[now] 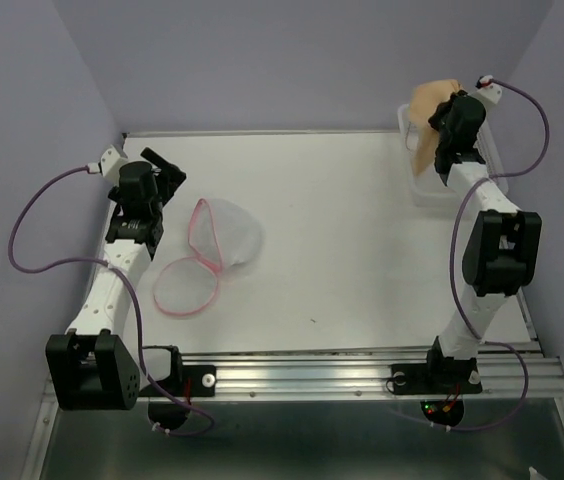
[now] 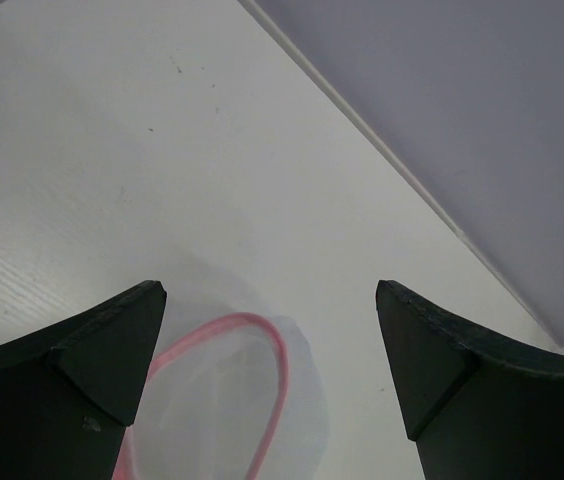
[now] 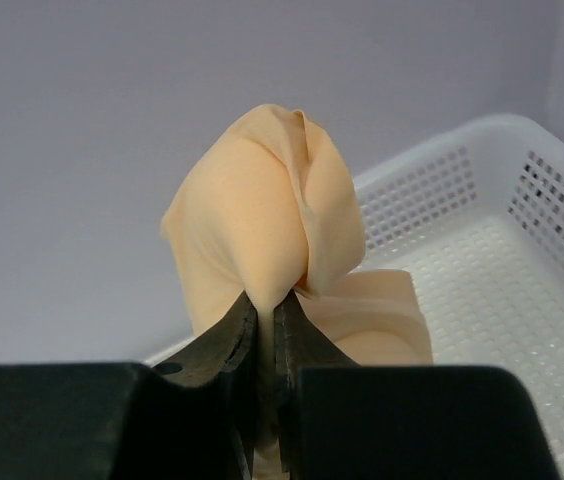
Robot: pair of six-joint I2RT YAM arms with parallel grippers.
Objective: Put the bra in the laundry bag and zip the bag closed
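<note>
Next, my right gripper takes the bra (image 1: 426,112) to the left in the top view, lowers it to the clear tabletop below, beside the basket, and lets go.
The tan bra (image 1: 426,112) hangs bunched from my right gripper (image 1: 442,128), which is shut on a fold of it above the white basket at the far right. In the right wrist view the bra (image 3: 262,220) rises from my pinched fingertips (image 3: 264,308). The laundry bag (image 1: 224,238), white mesh with pink zipper edging, lies open on the table at the left, one half propped up, the other flat. My left gripper (image 1: 167,170) is open and empty, just left of and behind the bag. The left wrist view shows the bag (image 2: 232,400) between and below my spread fingers.
The white slotted plastic basket (image 1: 424,185) stands at the table's far right edge, under the right gripper; its mesh floor and rim show in the right wrist view (image 3: 492,260). Purple walls close in the back and sides. A metal rail runs along the near edge.
</note>
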